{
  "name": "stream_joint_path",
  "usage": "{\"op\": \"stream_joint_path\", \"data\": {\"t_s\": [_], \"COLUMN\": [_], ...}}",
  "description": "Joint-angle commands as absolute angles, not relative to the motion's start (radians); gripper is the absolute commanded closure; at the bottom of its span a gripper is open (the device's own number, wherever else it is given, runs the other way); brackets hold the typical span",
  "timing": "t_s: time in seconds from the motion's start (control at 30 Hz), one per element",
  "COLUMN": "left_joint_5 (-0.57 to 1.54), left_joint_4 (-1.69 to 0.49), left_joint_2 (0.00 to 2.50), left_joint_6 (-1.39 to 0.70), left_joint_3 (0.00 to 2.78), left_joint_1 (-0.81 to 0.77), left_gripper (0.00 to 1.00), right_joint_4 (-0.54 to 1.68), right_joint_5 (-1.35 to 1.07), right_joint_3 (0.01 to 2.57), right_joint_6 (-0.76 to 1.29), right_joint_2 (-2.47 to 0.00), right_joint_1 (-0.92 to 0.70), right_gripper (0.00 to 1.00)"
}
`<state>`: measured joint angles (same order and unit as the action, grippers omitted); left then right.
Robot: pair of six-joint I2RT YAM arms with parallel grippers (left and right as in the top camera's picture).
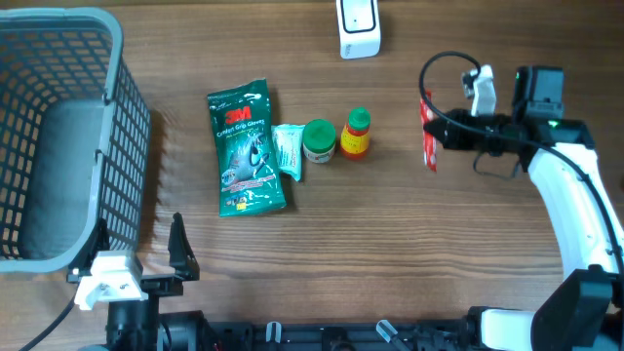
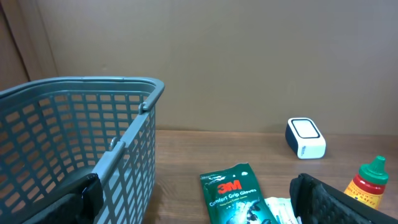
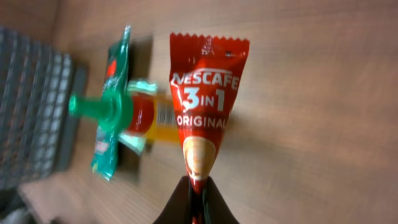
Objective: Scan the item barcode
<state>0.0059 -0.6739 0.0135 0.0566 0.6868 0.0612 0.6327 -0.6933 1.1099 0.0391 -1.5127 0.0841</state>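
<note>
My right gripper passes over the scanner (image 1: 359,27) next, as it stands outward of the sachet. Then it lowers onto bare tabletop to the right in the overhead view to release.
My right gripper (image 3: 198,194) is shut on the end of a red Nescafe 3-in-1 sachet (image 3: 204,93), held above the table. From overhead the sachet (image 1: 427,132) hangs at the gripper's (image 1: 439,132) left tip, right of the other items. The white barcode scanner (image 1: 359,27) stands at the table's far edge; the left wrist view shows the scanner (image 2: 305,137) too. My left gripper (image 1: 175,255) stays open at the near left edge beside the basket, nothing between its fingers (image 2: 323,202).
A grey mesh basket (image 1: 58,146) fills the left side. A green 3M glove pack (image 1: 246,148), a small white-green packet (image 1: 290,151), a green-lidded jar (image 1: 319,140) and a yellow bottle with a green cap (image 1: 355,134) lie in a row mid-table.
</note>
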Motion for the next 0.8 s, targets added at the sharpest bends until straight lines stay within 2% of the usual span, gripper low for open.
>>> {"op": "stream_joint_path", "data": {"t_s": [0.0, 0.1, 0.2, 0.5, 0.77], "left_joint_5": [0.003, 0.003, 0.003, 0.003, 0.003], "left_joint_4": [-0.672, -0.672, -0.672, -0.672, -0.672], "left_joint_2": [0.005, 0.005, 0.005, 0.005, 0.005], "left_joint_6": [0.044, 0.044, 0.044, 0.044, 0.044], "left_joint_3": [0.684, 0.684, 0.684, 0.684, 0.684], "left_joint_1": [0.07, 0.07, 0.07, 0.07, 0.07], "left_gripper": [0.0, 0.0, 0.0, 0.0, 0.0], "right_joint_4": [0.481, 0.347, 0.307, 0.352, 0.212], "right_joint_5": [-0.597, -0.582, -0.567, -0.525, -0.43], "right_joint_3": [1.118, 1.142, 1.244, 1.818, 1.928], "right_joint_6": [0.082, 0.107, 0.107, 0.109, 0.215], "right_joint_2": [-1.557, -1.645, -1.775, -2.258, -2.387], "right_joint_1": [0.021, -0.023, -0.047, -0.135, -0.178], "right_gripper": [0.96, 0.96, 0.96, 0.96, 0.96]}}
